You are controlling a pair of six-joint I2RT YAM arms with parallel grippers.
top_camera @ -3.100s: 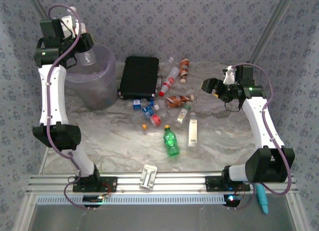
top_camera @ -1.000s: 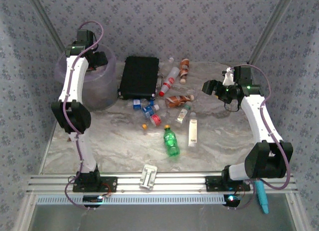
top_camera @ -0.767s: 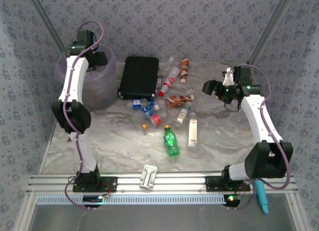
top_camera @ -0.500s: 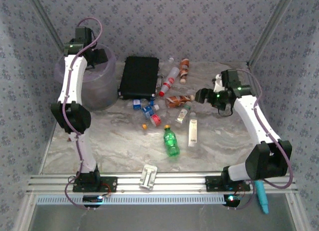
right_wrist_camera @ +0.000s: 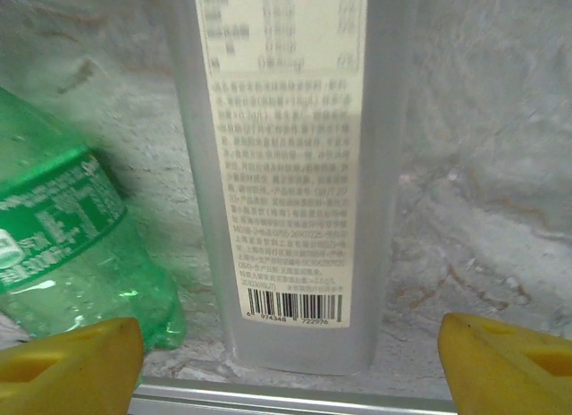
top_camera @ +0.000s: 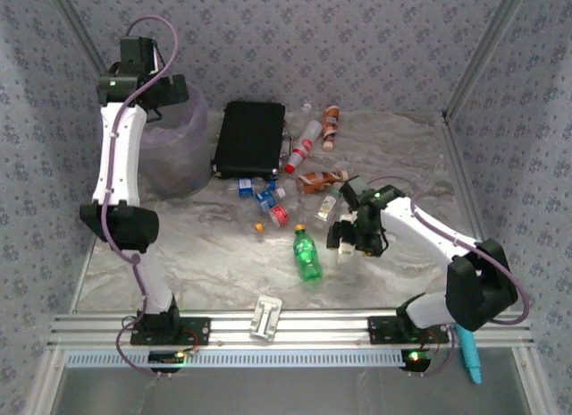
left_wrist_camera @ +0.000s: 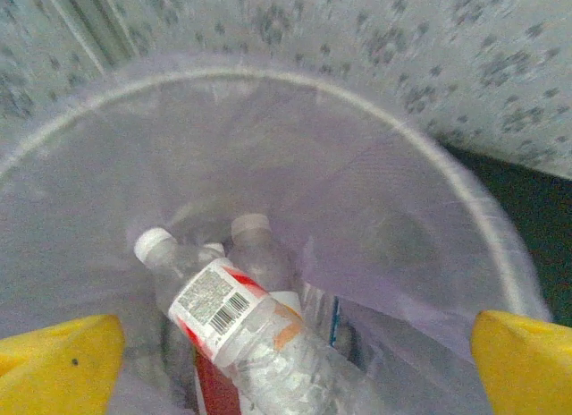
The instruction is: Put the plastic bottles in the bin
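Note:
My right gripper will move straight down over the pale flat bottle [top_camera: 347, 238] [right_wrist_camera: 290, 200] next and close on the bottle's sides, because its open fingers are already on either side of the bottle.
My left gripper [top_camera: 168, 91] hangs over the lilac bin [top_camera: 183, 160] and is open, its yellow fingertips [left_wrist_camera: 58, 361] far apart with nothing between them. Inside the bin [left_wrist_camera: 402, 133] a clear bottle with a red and white label [left_wrist_camera: 255, 330] lies on other bottles. My right gripper [top_camera: 347, 240] is low over the table, open. Its fingertips [right_wrist_camera: 500, 361] stand on either side of a pale flat bottle with a barcode label [right_wrist_camera: 286, 165] without touching it. A green bottle [top_camera: 307, 256] lies just left of it [right_wrist_camera: 63, 245]. Several more bottles [top_camera: 268, 202] lie mid-table.
A flat black case [top_camera: 250, 138] lies right of the bin, with bottles [top_camera: 308, 139] beside it and an orange-labelled one [top_camera: 320, 179] in front. A small white part [top_camera: 266, 317] sits on the front rail. A metal strip [right_wrist_camera: 295, 399] runs just below the pale bottle's base.
My left gripper opened wider and moved down over the bin. My right arm swung from the back right down to the pale flat bottle near the green one.

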